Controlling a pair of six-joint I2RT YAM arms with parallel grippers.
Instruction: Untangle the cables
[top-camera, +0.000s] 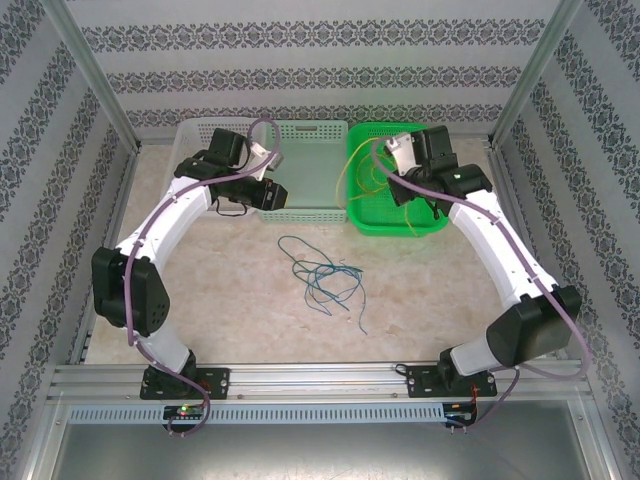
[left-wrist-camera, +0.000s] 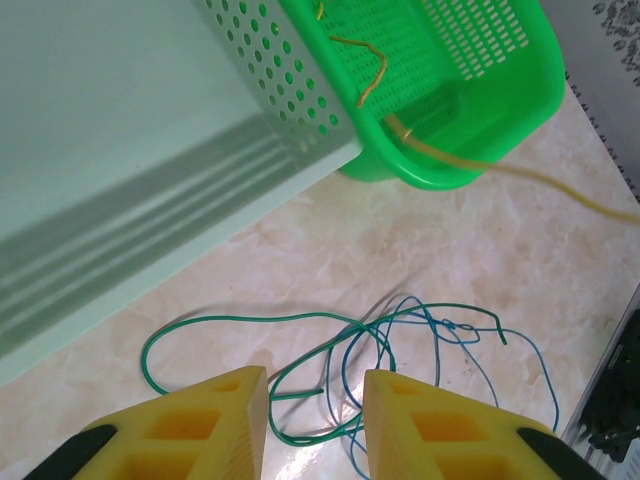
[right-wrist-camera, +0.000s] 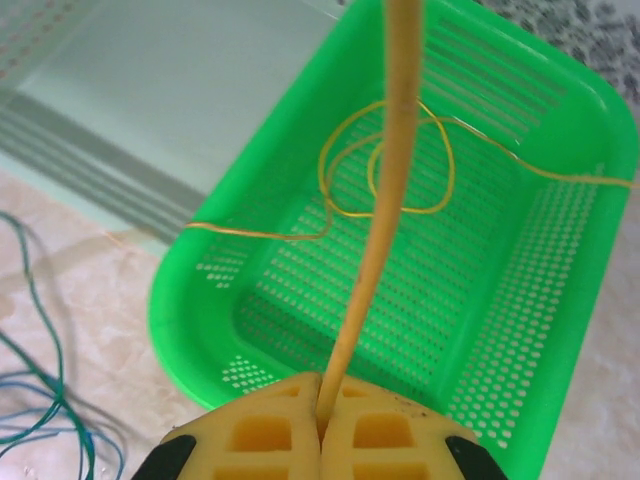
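Note:
The green basket's bottom lies below and outward, so my right gripper will next lower outward beside the yellow coils already resting there and release the cable.
The dark green cable (left-wrist-camera: 250, 320) and the blue cable (left-wrist-camera: 440, 330) lie looped through each other on the marble table, also seen mid-table as a tangle (top-camera: 320, 272). My left gripper (left-wrist-camera: 315, 400) hangs behind that tangle, open, with nothing between its yellow fingers (left-wrist-camera: 215, 420); from above, the left gripper (top-camera: 266, 194) sits at the pale basket's front edge. My right gripper (right-wrist-camera: 322, 395) is shut on the yellow cable (right-wrist-camera: 385, 200), which rises from its pads and coils into the green basket (right-wrist-camera: 560, 300). The right gripper (top-camera: 408, 192) hovers over that basket.
A pale perforated basket (top-camera: 310, 150) stands at the back, touching the green basket (top-camera: 372, 216) to its right. Part of the yellow cable (left-wrist-camera: 560, 185) trails over the green basket's rim. Metal frame posts and patterned walls ring the table (top-camera: 230, 280).

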